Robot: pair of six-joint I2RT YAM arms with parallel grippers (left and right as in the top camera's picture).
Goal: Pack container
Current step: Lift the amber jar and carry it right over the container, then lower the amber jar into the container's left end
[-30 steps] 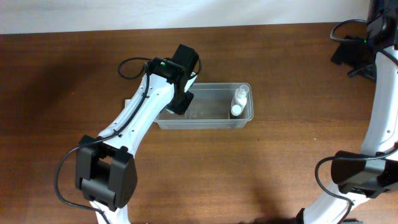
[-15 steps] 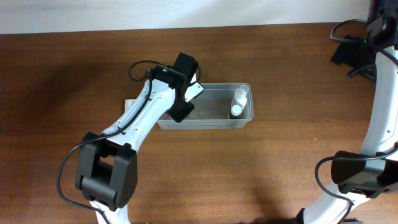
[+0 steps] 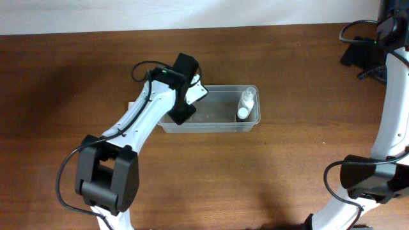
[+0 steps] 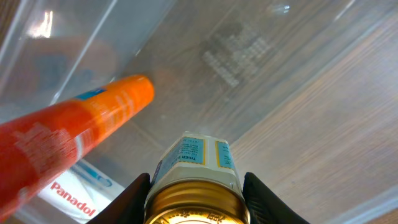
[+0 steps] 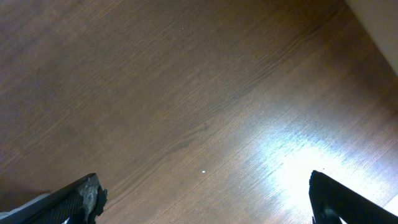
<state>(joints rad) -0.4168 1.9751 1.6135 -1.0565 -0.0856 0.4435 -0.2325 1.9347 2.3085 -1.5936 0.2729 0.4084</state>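
The left gripper lowers the small jar into the container [image 3: 220, 110] to the clear bottom beside the orange tube and releases it next, because that patch is empty.
The container [image 3: 220, 110] is a clear plastic tub in the middle of the wooden table. My left gripper [image 4: 196, 202] is shut on a small jar [image 4: 198, 158] with a gold lid and a white, blue and yellow label. It holds the jar over the container's left end [image 3: 184, 96]. An orange tube [image 4: 84, 121] lies at the container's left side, and its smooth clear floor [image 4: 249, 56] shows beyond the jar. Two small white bottles [image 3: 245, 105] stand at the right end. My right gripper [image 5: 205, 193] is open and empty over bare wood.
A white Panadol box [image 4: 78, 191] lies by the container's left wall; I cannot tell whether it is inside or under it. The right arm [image 3: 393, 96] stands along the table's right edge, far from the container. The pale wall runs along the table's back.
My left gripper has shifted a little to the left and turned over the container's left end, the jar still in it. The right arm has not moved.
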